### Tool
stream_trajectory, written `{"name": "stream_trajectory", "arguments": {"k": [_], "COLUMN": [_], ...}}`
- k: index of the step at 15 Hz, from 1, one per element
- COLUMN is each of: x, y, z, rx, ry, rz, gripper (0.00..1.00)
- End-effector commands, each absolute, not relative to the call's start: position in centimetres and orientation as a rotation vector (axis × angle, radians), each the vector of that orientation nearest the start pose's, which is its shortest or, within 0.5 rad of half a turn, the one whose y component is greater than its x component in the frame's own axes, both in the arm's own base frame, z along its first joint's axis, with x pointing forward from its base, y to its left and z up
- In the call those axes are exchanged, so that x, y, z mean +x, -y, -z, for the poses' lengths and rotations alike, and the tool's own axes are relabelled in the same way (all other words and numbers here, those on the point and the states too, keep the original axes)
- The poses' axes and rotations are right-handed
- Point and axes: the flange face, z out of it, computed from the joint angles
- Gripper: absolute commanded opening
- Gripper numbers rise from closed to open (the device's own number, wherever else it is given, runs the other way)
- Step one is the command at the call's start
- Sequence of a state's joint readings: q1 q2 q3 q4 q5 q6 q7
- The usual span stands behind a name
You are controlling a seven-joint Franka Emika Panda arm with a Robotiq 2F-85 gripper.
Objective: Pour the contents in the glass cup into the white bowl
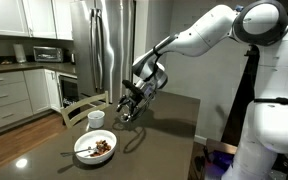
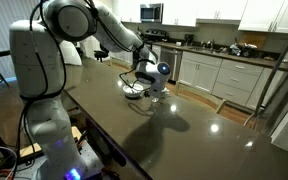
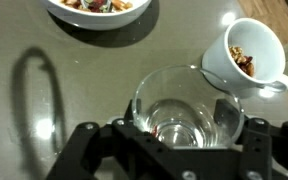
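Note:
The gripper lowers onto the bare tabletop beside the white bowl next and releases the glass cup [image 3: 189, 100], since the pieces already lie in that bowl.
In the wrist view the glass cup [image 3: 189, 100] stands upright between my gripper's fingers [image 3: 184, 122], which close on its sides. The cup looks empty. The white bowl [image 3: 99, 14] lies just beyond it at the top edge and holds brown and reddish pieces [image 3: 102, 4]. In an exterior view the bowl [image 1: 94, 148] sits near the table's front, with the pieces [image 1: 101, 147] and a spoon [image 1: 84, 152] in it. My gripper [image 1: 132, 106] is low over the table behind the bowl, and the cup in it is too small to make out there.
A white mug [image 3: 249, 55] with some brown pieces stands right beside the glass cup; it also shows in an exterior view [image 1: 96, 118]. The dark table [image 1: 154, 130] has a chair [image 1: 84, 105] at its far side. Kitchen cabinets and a fridge [image 1: 102, 45] stand behind.

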State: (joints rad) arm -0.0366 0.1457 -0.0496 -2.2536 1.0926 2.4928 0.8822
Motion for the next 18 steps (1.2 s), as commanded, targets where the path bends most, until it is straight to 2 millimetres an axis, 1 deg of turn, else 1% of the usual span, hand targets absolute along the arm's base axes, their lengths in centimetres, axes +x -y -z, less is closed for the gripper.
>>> {"name": "stream_trajectory", "arguments": {"k": [1,7,12,18], "x": [54.4,54.1,53.8,53.6], "y": [5.6,6.2,6.6,6.4], "z": [-31.0,-30.1,-28.8,-27.5], "rx": [-1.449,-1.392,-1.308,-1.297], "ry": [-1.973,-1.968,-1.977,-2.001], "rz": [-0.300,-0.363,-0.424,-0.419], "gripper": [0.54,0.54,0.54,0.54]}}
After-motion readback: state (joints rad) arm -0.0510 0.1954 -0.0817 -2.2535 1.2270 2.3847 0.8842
